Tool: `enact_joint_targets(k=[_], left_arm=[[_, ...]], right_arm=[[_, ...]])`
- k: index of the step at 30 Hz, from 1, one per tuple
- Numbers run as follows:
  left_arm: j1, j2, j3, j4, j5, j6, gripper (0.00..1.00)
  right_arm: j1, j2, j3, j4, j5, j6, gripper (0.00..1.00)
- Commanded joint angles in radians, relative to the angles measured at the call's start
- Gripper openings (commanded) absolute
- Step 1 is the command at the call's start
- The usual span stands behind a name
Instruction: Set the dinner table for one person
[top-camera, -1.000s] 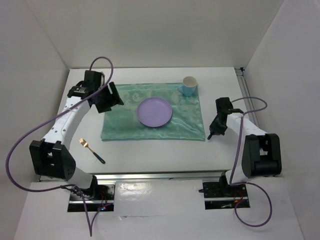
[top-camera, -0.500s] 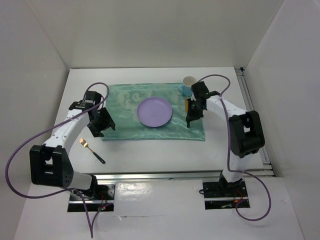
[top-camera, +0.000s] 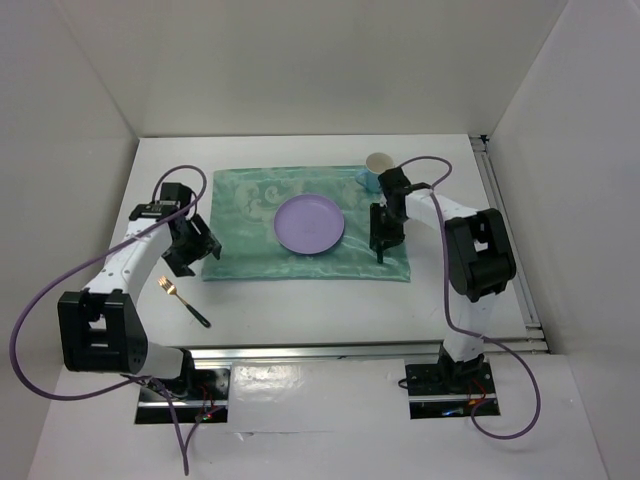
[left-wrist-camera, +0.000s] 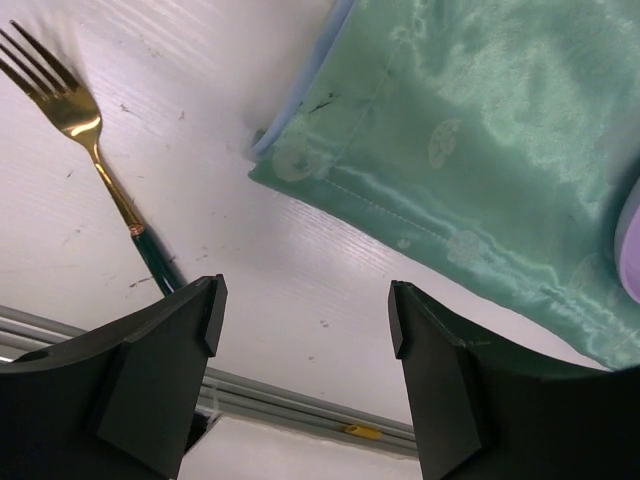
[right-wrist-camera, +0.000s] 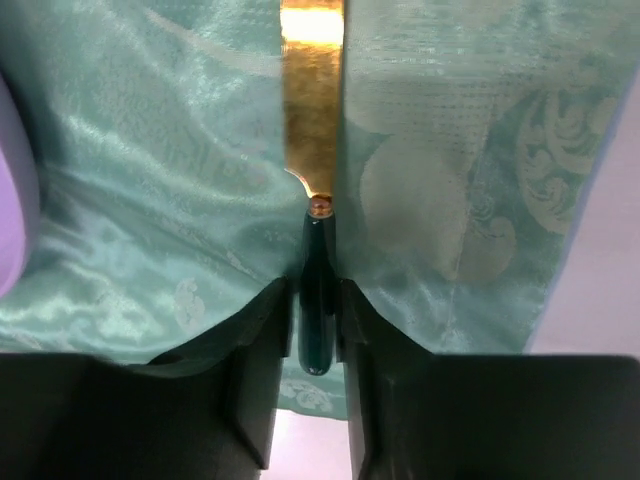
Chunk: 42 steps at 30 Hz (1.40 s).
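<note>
The fork's dark green handle (top-camera: 199, 317) (left-wrist-camera: 162, 267) lies below my left gripper and nearer my base. My left gripper will move back and down next and turn its open fingers to go on both sides of the handle.
On the white dinner table (top-camera: 300, 300) lies a teal placemat (top-camera: 250, 205) with a purple plate (top-camera: 310, 223) at its middle. A knife (right-wrist-camera: 312, 100) with a gold blade and a dark green handle lies on the mat right of the plate. My right gripper (top-camera: 380, 250) straddles the handle, its jaws slightly open, with thin gaps on both sides (right-wrist-camera: 318, 310). My left gripper (top-camera: 190, 255) hangs open over bare table at the mat's near left corner (left-wrist-camera: 305, 310), nothing between its fingers. A gold fork (top-camera: 183, 301) with a green handle lies to its left (left-wrist-camera: 70, 120).
A light blue cup (top-camera: 377, 170) stands on the mat's far right corner, just behind my right wrist. A metal rail (top-camera: 320, 350) runs along the table's near edge. White walls close in the left, back and right sides.
My right arm swung in from the table's right side, laid the knife on the mat beside the plate and its jaws have parted. My left gripper moved nearer, to the mat's near left corner.
</note>
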Motion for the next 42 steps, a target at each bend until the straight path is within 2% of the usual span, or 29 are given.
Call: enact_joint_targets(k=[1, 3, 6, 13, 16, 20, 24, 27, 31, 32, 37, 39, 40, 41, 42], left_arm=[[0.015, 0.011, -0.023, -0.018, -0.038, -0.012, 0.85], [0.015, 0.026, -0.055, -0.030, -0.061, -0.044, 0.86], [0.035, 0.028, -0.119, -0.067, -0.078, -0.125, 0.85], [0.049, -0.085, -0.251, -0.067, -0.069, -0.225, 0.84], [0.049, -0.096, -0.266, -0.067, -0.069, -0.278, 0.84], [0.086, -0.096, -0.325, -0.016, -0.056, -0.279, 0.83], [0.112, -0.050, -0.371, 0.031, -0.006, -0.290, 0.74], [0.112, -0.050, -0.385, 0.062, -0.006, -0.299, 0.72], [0.121, -0.040, -0.403, 0.096, -0.016, -0.313, 0.58], [0.135, -0.029, -0.403, 0.105, -0.016, -0.313, 0.51], [0.193, 0.014, -0.426, 0.142, -0.005, -0.293, 0.33], [0.208, 0.014, -0.417, 0.142, -0.005, -0.282, 0.22], [0.222, 0.014, -0.405, 0.133, -0.015, -0.270, 0.07], [0.233, -0.004, -0.388, 0.107, -0.016, -0.270, 0.00], [0.233, -0.038, -0.342, 0.090, -0.047, -0.257, 0.00]], right_arm=[[-0.006, -0.011, 0.055, 0.000, 0.049, 0.008, 0.50], [-0.006, -0.025, 0.055, -0.010, 0.049, 0.017, 0.78], [-0.006, -0.083, 0.078, -0.035, 0.071, 0.026, 0.88], [-0.006, -0.184, 0.089, -0.070, 0.080, 0.026, 0.89], [-0.006, -0.212, 0.089, -0.088, 0.071, 0.026, 0.89], [-0.006, -0.257, 0.089, -0.113, 0.081, 0.017, 0.88], [-0.006, -0.277, 0.068, -0.122, 0.100, 0.017, 0.88], [-0.006, -0.296, 0.055, -0.122, 0.109, 0.017, 0.87], [-0.006, -0.306, 0.045, -0.131, 0.109, 0.017, 0.85], [-0.006, -0.306, 0.045, -0.132, 0.109, 0.017, 0.84], [-0.006, -0.316, 0.045, -0.150, 0.127, 0.017, 0.84], [-0.006, -0.316, 0.045, -0.150, 0.137, 0.017, 0.84], [-0.006, -0.326, 0.045, -0.161, 0.146, 0.017, 0.84], [-0.006, -0.326, 0.045, -0.161, 0.146, 0.017, 0.84], [-0.006, -0.326, 0.054, -0.173, 0.146, 0.017, 0.84]])
